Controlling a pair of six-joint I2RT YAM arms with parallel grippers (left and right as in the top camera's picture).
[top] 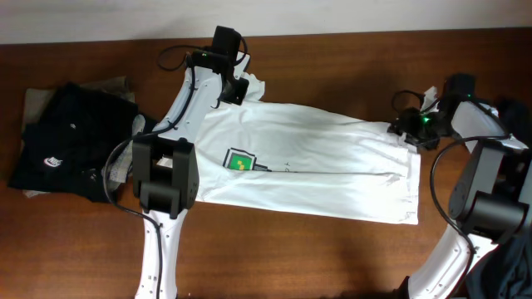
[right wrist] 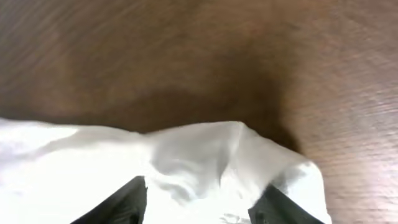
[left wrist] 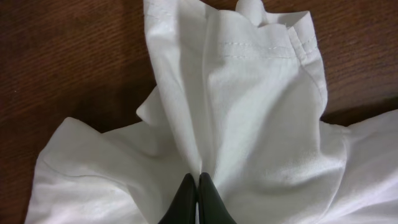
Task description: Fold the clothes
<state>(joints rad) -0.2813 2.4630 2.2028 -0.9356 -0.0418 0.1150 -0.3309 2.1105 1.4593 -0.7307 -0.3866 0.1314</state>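
Observation:
My left gripper will move back over the shirt's end by the black pile and let go of the fold of the sleeve, because the sleeve sticks out past the shirt's far edge.
The clothes in play are a white T-shirt (top: 316, 162) with a green chest print (top: 239, 160), lying lengthwise across the wooden table. At its upper left end my left gripper (top: 235, 90) is shut on a bunched fold of sleeve. In the left wrist view the closed fingertips (left wrist: 198, 177) pinch the white cloth (left wrist: 249, 112) below a stitched hem. My right gripper (top: 405, 129) is at the shirt's right end. In the right wrist view it (right wrist: 202, 186) stands open, its fingers straddling a raised edge of the shirt (right wrist: 199, 149).
A pile of black clothes (top: 71, 141) over khaki and grey pieces lies at the far left. More dark cloth (top: 517, 249) hangs at the right edge beside the right arm's base. Bare wood (top: 332, 257) runs along the front.

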